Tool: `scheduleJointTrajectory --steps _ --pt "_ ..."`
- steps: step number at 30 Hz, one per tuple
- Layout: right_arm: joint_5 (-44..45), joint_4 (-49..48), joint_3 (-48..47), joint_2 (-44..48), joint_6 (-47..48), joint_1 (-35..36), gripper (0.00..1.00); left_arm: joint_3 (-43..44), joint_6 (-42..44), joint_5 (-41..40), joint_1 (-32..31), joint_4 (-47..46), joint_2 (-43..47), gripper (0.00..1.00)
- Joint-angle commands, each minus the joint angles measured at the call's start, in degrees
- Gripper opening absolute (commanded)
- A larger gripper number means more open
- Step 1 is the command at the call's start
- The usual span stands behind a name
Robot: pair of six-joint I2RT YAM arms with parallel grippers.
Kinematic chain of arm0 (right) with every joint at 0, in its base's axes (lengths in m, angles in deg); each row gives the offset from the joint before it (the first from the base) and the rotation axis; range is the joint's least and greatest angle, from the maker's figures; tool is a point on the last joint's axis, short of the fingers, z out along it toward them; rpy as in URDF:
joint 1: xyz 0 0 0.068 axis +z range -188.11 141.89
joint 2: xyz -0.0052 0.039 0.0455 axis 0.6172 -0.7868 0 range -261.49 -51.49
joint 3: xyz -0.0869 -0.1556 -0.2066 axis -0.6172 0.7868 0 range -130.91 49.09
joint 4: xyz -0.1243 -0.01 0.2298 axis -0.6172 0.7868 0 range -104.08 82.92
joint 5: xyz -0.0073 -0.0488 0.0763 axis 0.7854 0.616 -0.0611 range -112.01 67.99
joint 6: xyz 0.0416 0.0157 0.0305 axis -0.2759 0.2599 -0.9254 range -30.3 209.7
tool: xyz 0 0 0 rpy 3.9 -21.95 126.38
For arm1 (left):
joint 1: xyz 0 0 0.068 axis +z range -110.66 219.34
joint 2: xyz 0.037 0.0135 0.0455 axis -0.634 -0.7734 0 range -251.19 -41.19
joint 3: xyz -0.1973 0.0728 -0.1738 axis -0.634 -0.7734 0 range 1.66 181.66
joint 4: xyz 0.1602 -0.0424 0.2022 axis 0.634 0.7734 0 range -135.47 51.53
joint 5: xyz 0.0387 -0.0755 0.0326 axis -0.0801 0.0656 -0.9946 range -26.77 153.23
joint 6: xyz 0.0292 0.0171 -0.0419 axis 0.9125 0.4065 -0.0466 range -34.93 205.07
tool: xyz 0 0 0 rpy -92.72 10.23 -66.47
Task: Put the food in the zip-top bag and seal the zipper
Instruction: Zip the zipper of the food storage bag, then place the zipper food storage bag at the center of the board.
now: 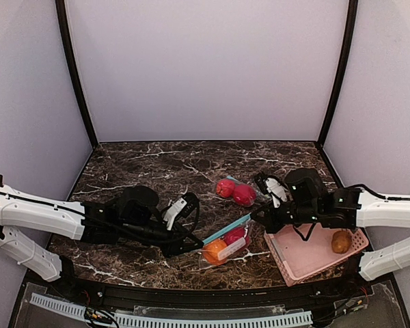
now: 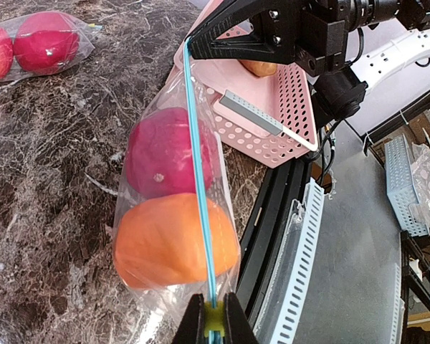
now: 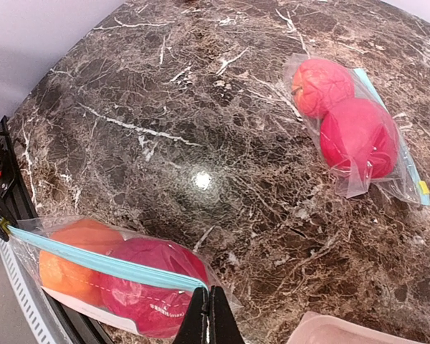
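Note:
The left gripper eases outward and down onto the bare marble below and outward of it next and releases the slider, already at the zipper's end.
The clear zip-top bag (image 1: pixel 225 243) hangs stretched between my two grippers just above the table's front edge. Inside it are an orange fruit (image 2: pixel 165 240) and a red fruit (image 2: pixel 165 154). The blue zipper (image 2: pixel 198 179) runs taut and straight from end to end. My left gripper (image 2: pixel 215 299) is shut on the yellow-green slider at the near-left end of the zipper. At the opposite end, my right gripper (image 3: pixel 209 289) is shut on the bag's corner. From above, the left gripper (image 1: pixel 199 240) and right gripper (image 1: pixel 254 217) sit at the bag's two ends.
A second clear bag (image 1: pixel 234 191) holding two red fruits lies further back on the marble table (image 1: pixel 137 164). A pink perforated tray (image 1: pixel 307 263) with a brownish round item (image 1: pixel 341 241) sits at the front right, under the right arm.

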Motion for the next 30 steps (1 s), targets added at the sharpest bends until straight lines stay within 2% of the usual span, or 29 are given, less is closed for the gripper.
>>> scheduleJointTrajectory --steps 1,17,24,30 --pt "9.4 3.2 0.7 1.4 -1.0 -2.9 0.0 -1.9 0.7 3.4 -0.4 5.8 1.6 0.01" --pt "7.2 4.0 0.1 1.1 -0.7 -3.3 0.0 -2.6 -1.6 1.4 0.8 6.5 2.5 0.01" --pt "7.6 2.4 -0.8 -2.9 -3.5 -3.3 0.0 -4.6 -6.9 3.7 7.3 0.8 -1.3 0.01" --pt "9.7 0.5 -2.9 -8.2 -7.8 -3.3 0.0 -1.4 -5.7 6.8 11.3 -2.0 -8.3 0.01"
